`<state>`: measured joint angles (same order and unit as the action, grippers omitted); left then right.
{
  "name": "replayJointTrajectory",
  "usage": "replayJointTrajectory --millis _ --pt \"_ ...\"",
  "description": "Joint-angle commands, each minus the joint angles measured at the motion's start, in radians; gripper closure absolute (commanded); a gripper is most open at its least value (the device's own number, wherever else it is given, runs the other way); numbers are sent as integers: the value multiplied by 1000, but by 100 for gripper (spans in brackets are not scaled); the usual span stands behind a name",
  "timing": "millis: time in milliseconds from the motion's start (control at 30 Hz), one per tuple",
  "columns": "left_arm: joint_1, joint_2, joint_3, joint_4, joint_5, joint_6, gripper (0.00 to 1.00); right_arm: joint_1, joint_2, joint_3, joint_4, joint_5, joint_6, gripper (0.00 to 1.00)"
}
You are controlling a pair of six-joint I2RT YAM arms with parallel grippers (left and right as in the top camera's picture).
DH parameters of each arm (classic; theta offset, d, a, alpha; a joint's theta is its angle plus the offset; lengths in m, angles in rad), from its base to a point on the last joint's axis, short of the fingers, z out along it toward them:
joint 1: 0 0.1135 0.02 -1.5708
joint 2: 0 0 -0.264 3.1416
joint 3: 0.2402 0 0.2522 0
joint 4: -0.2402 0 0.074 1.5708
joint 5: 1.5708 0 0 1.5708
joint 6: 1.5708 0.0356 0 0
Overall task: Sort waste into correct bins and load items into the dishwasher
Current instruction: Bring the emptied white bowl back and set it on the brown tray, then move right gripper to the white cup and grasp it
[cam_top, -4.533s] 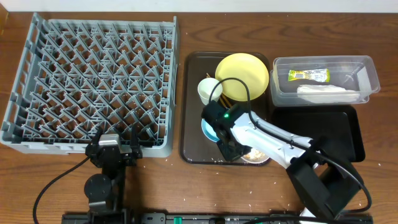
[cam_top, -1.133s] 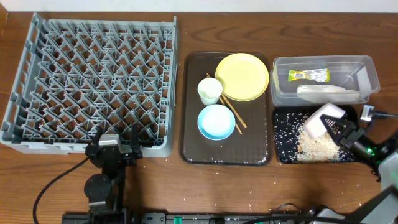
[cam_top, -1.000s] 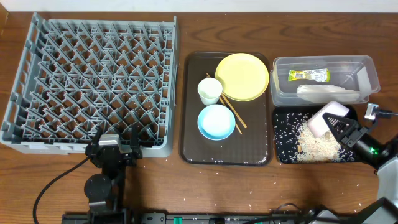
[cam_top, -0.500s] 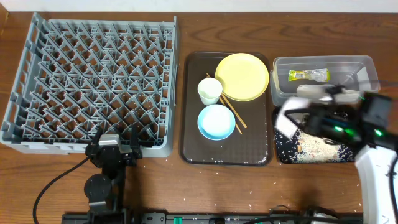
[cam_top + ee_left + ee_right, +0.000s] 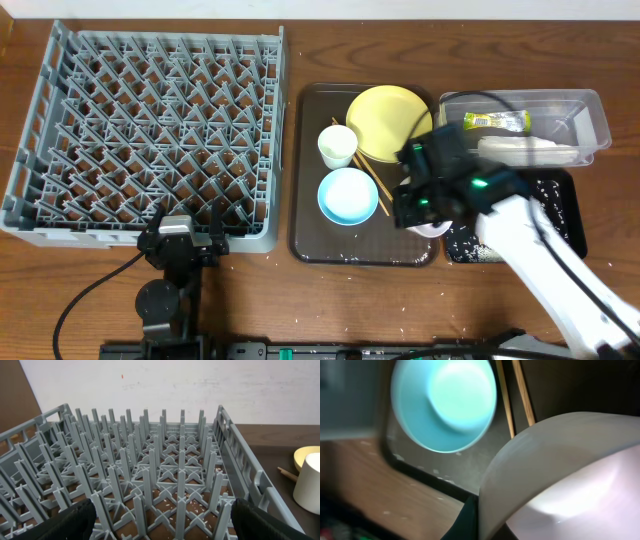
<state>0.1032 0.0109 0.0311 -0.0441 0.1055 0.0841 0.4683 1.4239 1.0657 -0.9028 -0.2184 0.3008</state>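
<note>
My right gripper will next move down toward the light blue bowl (image 5: 348, 195) and let go of the white bowl's rim, as the bare near part of the brown tray is below the gripper.
My right gripper (image 5: 418, 208) is shut on the rim of the white bowl (image 5: 436, 229), held tilted over the right edge of the brown tray (image 5: 310, 240). In the right wrist view the white bowl (image 5: 560, 475) fills the lower right, clamped by a dark finger (image 5: 469, 521). On the tray sit the light blue bowl (image 5: 348, 195), the white cup (image 5: 337, 146), the yellow plate (image 5: 385, 120) and the chopsticks (image 5: 380, 187). The clear tub (image 5: 590, 115) holds the wrapper (image 5: 495, 122) and napkin (image 5: 525, 150). Rice lies in the black tray (image 5: 568, 215). My left gripper (image 5: 160, 527) stands open at the grey dish rack (image 5: 160, 470).
The rack (image 5: 145, 135) fills the table's left half, with rice grains scattered under it. Loose grains dot the wood along the front edge. The right arm's cable arcs over the plate and tub. The cup (image 5: 310, 482) shows at the right of the left wrist view.
My right arm has swung left from above the black tray to the brown tray's right edge, carrying the white bowl. The left arm has not moved.
</note>
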Motion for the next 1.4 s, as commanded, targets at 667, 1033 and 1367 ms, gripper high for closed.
replayJointTrajectory --millis 667,1033,1367 --pt "4 -6 -27 -17 7 13 13 120 263 25 12 66 28 74" --pt "4 -6 -27 -17 7 13 13 63 263 323 -58 97 -2 59" --pt "4 -6 -27 -17 7 13 13 -2 362 393 235 98 111 48"
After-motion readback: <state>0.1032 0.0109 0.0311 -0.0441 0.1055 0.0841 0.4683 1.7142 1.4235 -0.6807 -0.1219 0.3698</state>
